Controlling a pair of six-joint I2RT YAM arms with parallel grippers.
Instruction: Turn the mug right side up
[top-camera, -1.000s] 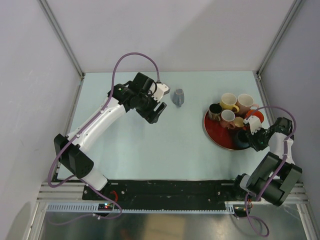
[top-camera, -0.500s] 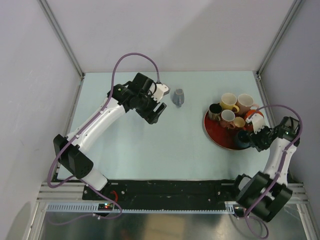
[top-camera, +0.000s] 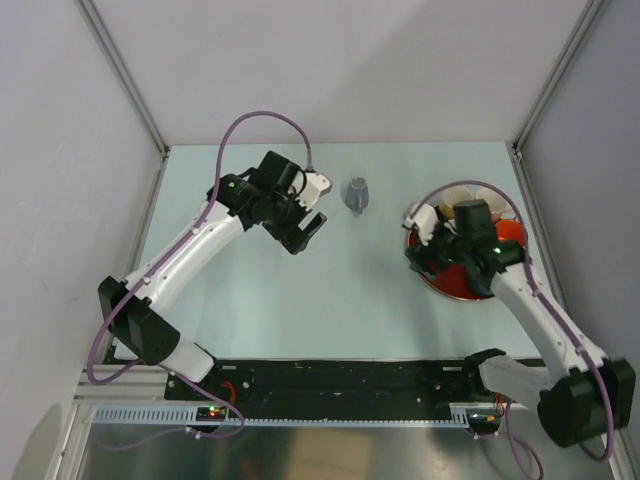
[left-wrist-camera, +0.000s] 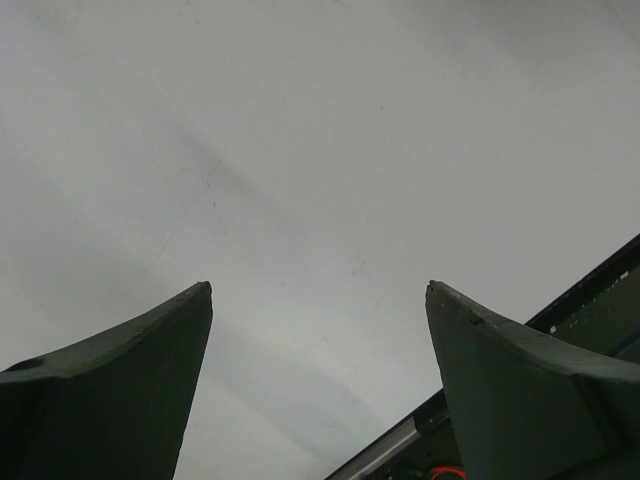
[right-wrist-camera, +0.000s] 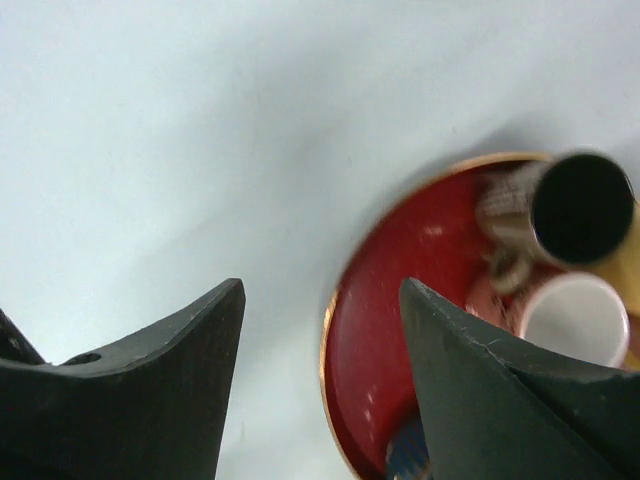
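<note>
The mug's handle (top-camera: 359, 208) is on the mug's near side, so my right gripper will move outward and to the left in the top view, then down to it.
A small grey-blue mug (top-camera: 357, 194) stands alone on the pale table, apparently rim down. My left gripper (top-camera: 306, 232) hangs left of and slightly nearer than the mug, apart from it. In the left wrist view the left gripper (left-wrist-camera: 318, 288) is open, with only bare table between its fingers; the mug is out of that view. My right gripper (top-camera: 420, 243) is over the left edge of the red tray (top-camera: 462, 285). The right gripper (right-wrist-camera: 321, 285) is open and holds nothing.
The red tray (right-wrist-camera: 370, 340) carries several mugs, among them a dark one (right-wrist-camera: 582, 205) and a white one (right-wrist-camera: 575, 318). My right arm hides most of them from above. An orange mug (top-camera: 510, 232) shows past it. Frame posts and walls bound the table.
My right arm has swung from the tray's right side to over its left edge, and its gripper has opened. The left gripper has opened wider and shifted slightly left.
</note>
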